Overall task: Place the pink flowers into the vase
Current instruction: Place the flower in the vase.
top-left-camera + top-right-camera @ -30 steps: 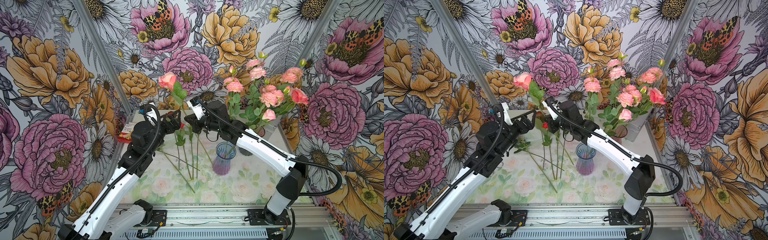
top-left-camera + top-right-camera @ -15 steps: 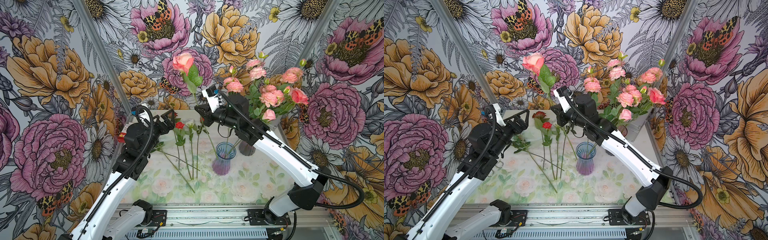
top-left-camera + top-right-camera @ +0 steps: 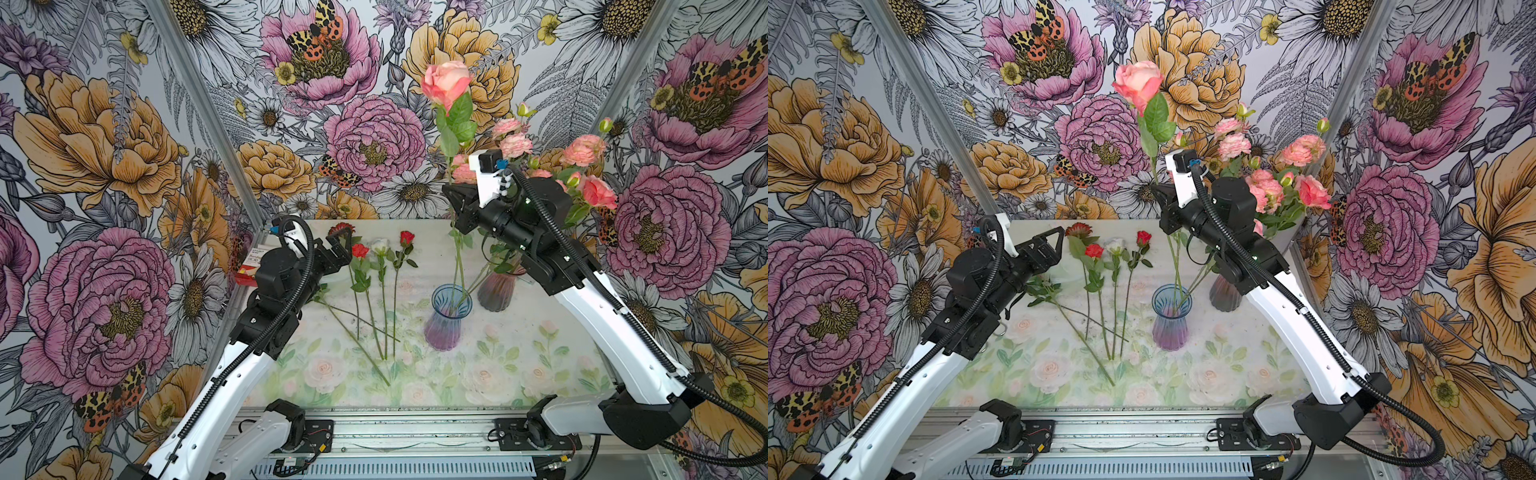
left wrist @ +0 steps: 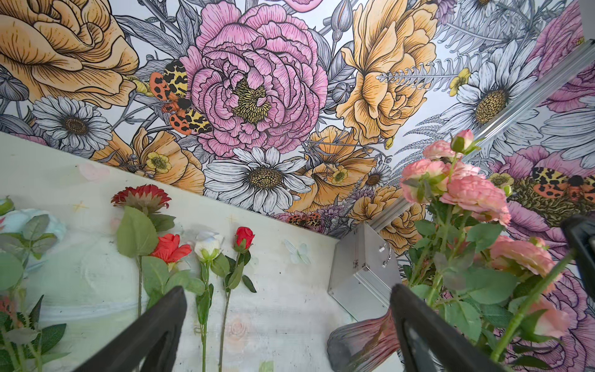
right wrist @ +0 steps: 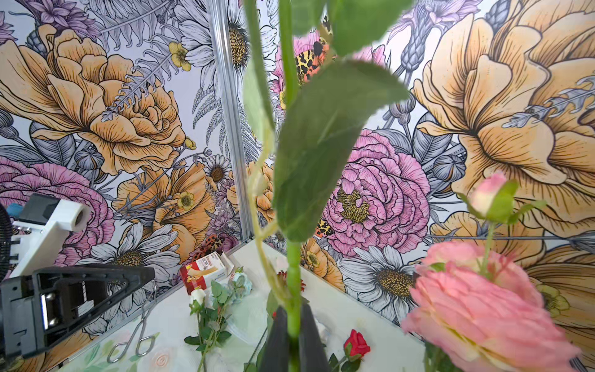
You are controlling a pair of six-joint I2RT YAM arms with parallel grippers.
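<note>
My right gripper should next lower the rose farther down and let go of the stem, as the lower end of the stem reaches into the blue-purple vase's opening [image 3: 453, 299] below the gripper.
My right gripper [image 3: 454, 208] is shut on the green stem [image 5: 293, 273] of one pink rose [image 3: 444, 83], held upright high over the table. The stem's lower end reaches into the mouth of the blue-purple vase [image 3: 448, 316] in both top views. More pink flowers [image 3: 582, 166] stand in a bunch in a dark reddish vase [image 3: 496, 293] behind it; a thin stem leans from the blue vase toward them. My left gripper [image 3: 338, 249] stands open and empty at the left, near the flowers lying on the table, with wide-apart fingers [image 4: 174, 302].
A dark-red flower [image 3: 343, 228], a red rose [image 3: 359, 251], a white rose [image 3: 380, 246] and another red rose [image 3: 406, 237] lie side by side mid-table. A red-and-white box [image 3: 249, 266] and metal tongs [image 5: 138, 331] lie by the left wall. A metal case [image 4: 363, 267] stands at the back right.
My right gripper has carried the pink rose up and to the right, from beside the left gripper to above the blue-purple vase. The left arm has drawn back to the left, still open.
</note>
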